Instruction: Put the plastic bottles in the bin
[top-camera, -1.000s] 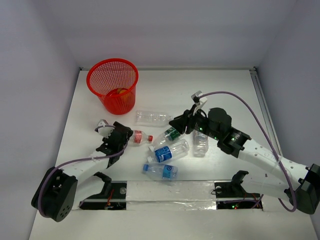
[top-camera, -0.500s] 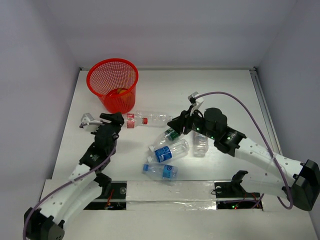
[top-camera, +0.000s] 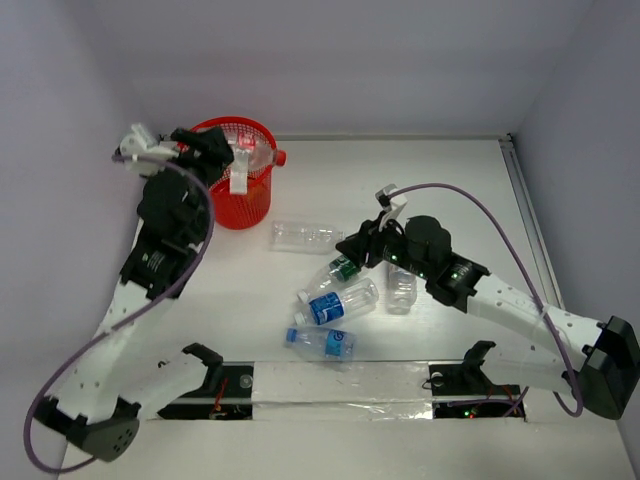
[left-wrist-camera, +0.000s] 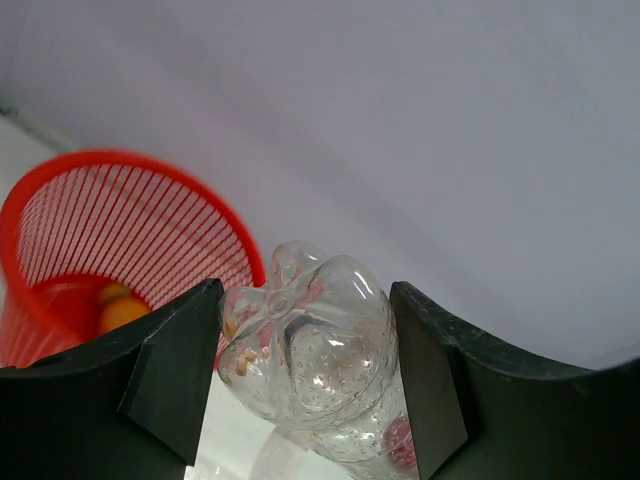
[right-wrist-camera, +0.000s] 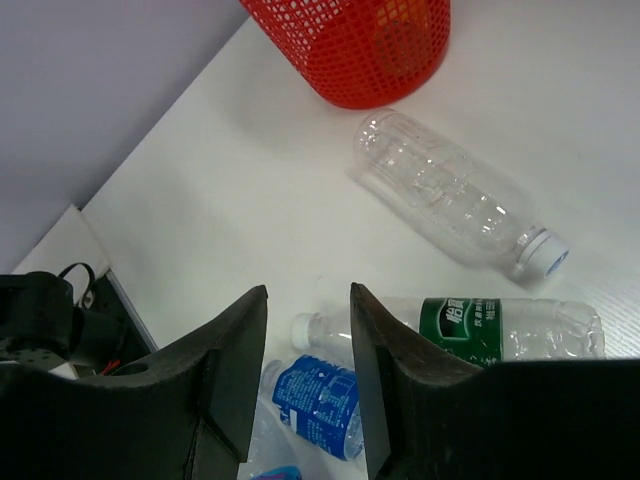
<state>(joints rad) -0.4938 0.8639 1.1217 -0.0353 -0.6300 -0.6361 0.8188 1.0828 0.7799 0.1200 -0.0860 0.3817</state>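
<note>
The left gripper moves outward next, tips the clear bottle cap-down and lowers it into the bin's opening, since its red cap now juts past the bin's rim. Only then should it release the bottle.
My left gripper is shut on a clear bottle with a red cap and holds it level over the rim of the red mesh bin. In the left wrist view the bottle's base sits between the pads, and the bin lies below left with orange fruit inside. My right gripper is open and empty just above the green-label bottle. In the right wrist view its fingers frame that bottle's cap end and a blue-label bottle.
An unlabelled clear bottle lies right of the bin and shows in the right wrist view. A blue-label bottle, a second one and another unlabelled clear bottle lie mid-table. Black mounts stand at the near edge.
My left arm has lifted the red-capped bottle off the table and carried it back and up to the bin's rim. The right arm has barely moved.
</note>
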